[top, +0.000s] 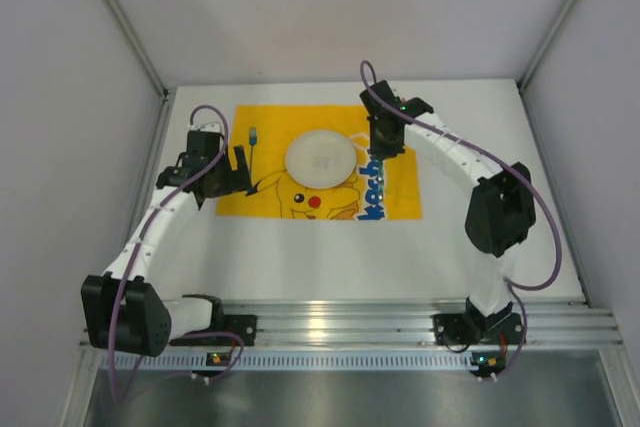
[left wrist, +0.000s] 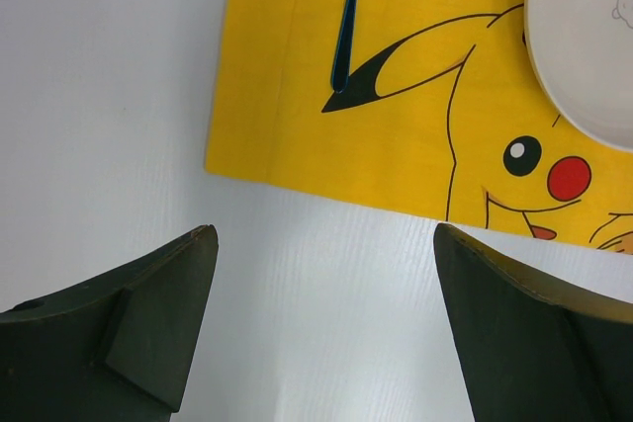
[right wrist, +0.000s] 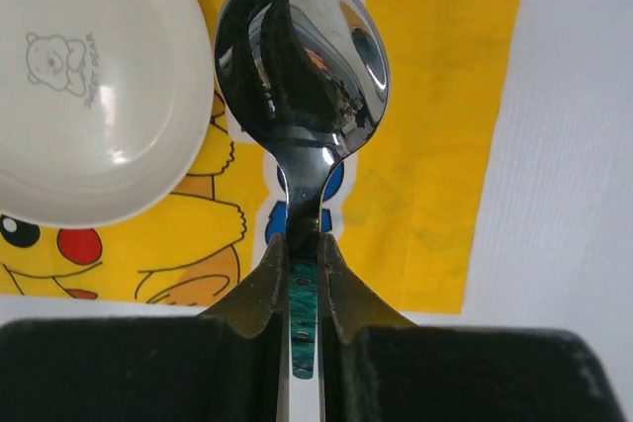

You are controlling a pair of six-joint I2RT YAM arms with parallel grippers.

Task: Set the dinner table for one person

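Observation:
My right gripper holds the spoon's green handle and next needs to move down onto the blue lettering (top: 374,183) and let go of it, because the mat beside the plate (top: 322,158) is bare opposite the blue-handled utensil.
On the white dinner table (top: 300,257) lies a yellow cartoon placemat (top: 250,202) with a white plate (top: 322,158) at its middle. A slim blue-handled utensil (left wrist: 346,27) rests on the mat left of the plate. My right gripper (right wrist: 302,239) is shut on the green handle of a steel spoon (right wrist: 302,66), whose bowl hangs over the mat's right part, just right of the plate (right wrist: 89,86). My left gripper (left wrist: 324,234) stands wide open and empty over bare table at the mat's left edge.
A slotted aluminium rail (top: 340,325) runs along the table's near edge by the arm bases. Grey walls close in on the left, right and back. Bare white tabletop (right wrist: 584,145) shows right of the mat and in front of it.

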